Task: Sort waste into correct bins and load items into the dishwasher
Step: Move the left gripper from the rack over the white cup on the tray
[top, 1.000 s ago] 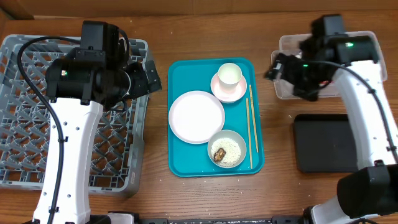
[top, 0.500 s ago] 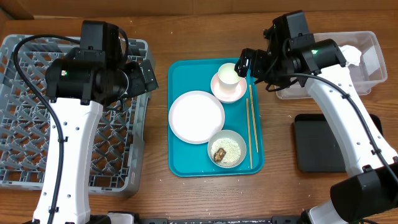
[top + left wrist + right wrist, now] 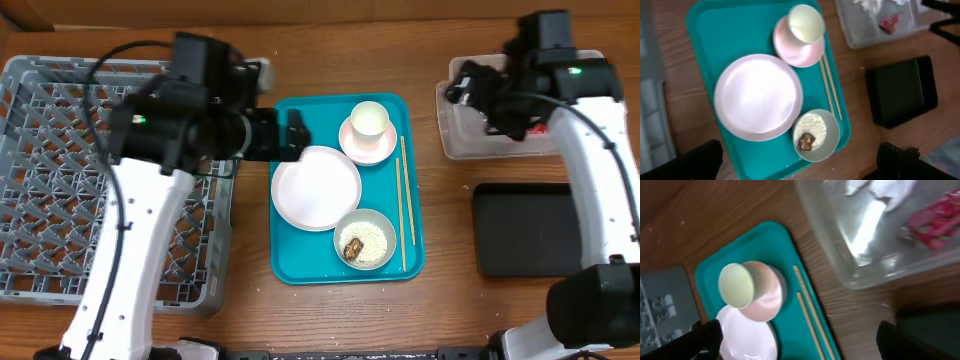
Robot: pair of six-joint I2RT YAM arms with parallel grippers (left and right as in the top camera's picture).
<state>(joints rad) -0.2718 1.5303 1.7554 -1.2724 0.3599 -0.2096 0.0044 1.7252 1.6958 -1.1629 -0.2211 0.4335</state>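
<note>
My left gripper needs to go past the plate next, and then down onto the small white cup's rim [image 3: 387,124] [image 3: 822,30] by the chopsticks.
On the teal tray [image 3: 300,255], a small white cup [image 3: 369,119] stands inside the pale pink bowl [image 3: 357,150]. The round plate [image 3: 316,187] lies beside them. The grey-white bowl [image 3: 365,240] holds rice and a brown lump [image 3: 806,141]. The red-and-white wrapper [image 3: 935,222] and white tissue [image 3: 880,190] lie in the clear tub [image 3: 455,140]. My left gripper [image 3: 290,135] hangs open and empty over the tray's upper left, above the plate. My right gripper [image 3: 465,90] is open and empty over the tub's left end.
The grey dish rack [image 3: 60,200] fills the left side under my left arm. The black tray [image 3: 527,228] sits below the clear tub on the right. Two chopsticks [image 3: 403,200] lie along the teal tray's right side.
My left arm swung right from the rack to over the tray. My right arm pulled back from above the cup to the clear tub. Both grippers stayed open.
</note>
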